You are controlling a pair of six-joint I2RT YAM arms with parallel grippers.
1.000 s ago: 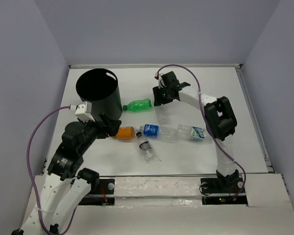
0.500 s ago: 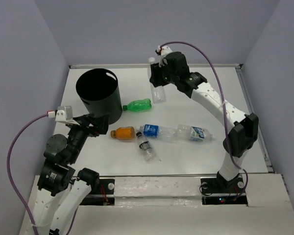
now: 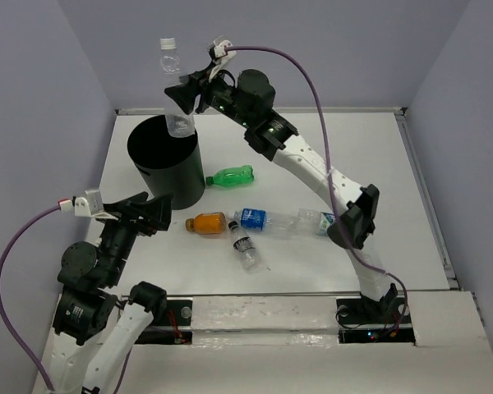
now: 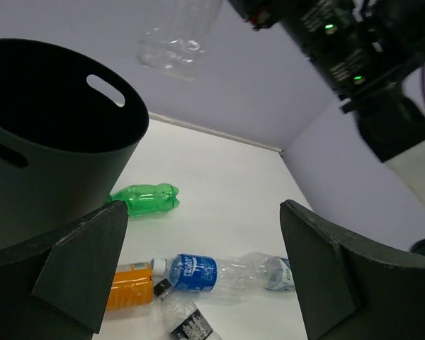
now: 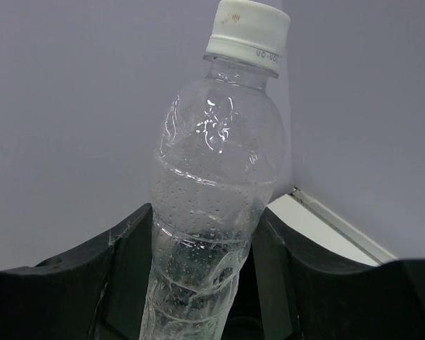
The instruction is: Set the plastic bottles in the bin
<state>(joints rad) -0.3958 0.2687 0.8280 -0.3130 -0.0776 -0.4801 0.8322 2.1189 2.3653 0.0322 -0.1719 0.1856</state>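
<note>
My right gripper goes down left in the top view next, to release the bottle into the bin's opening [image 3: 154, 144] below.
My right gripper [image 3: 183, 96] is shut on a clear white-capped bottle [image 3: 173, 75], upright above the far rim of the black bin [image 3: 166, 160]; the right wrist view shows it squeezed between the pads [image 5: 211, 205]. My left gripper [image 3: 148, 212] is open and empty, lifted beside the bin's near side. On the table lie a green bottle [image 3: 232, 176], an orange bottle [image 3: 208, 222], a blue-labelled clear bottle [image 3: 263, 220], a dark-capped bottle [image 3: 245, 248] and another clear bottle [image 3: 322, 222]. The left wrist view shows the bin [image 4: 49, 134], green bottle [image 4: 143, 199], orange bottle [image 4: 129, 286] and blue-labelled bottle [image 4: 198, 274].
Grey walls enclose the white table [image 3: 378, 164] on three sides. A raised rail [image 3: 427, 197] runs along the right edge. The right arm [image 3: 312, 172] stretches diagonally over the lying bottles. Purple cables loop from both wrists.
My right gripper has carried the clear bottle up and to the left, from mid-table to above the bin. My left arm has pulled back toward the near left, away from the orange bottle.
</note>
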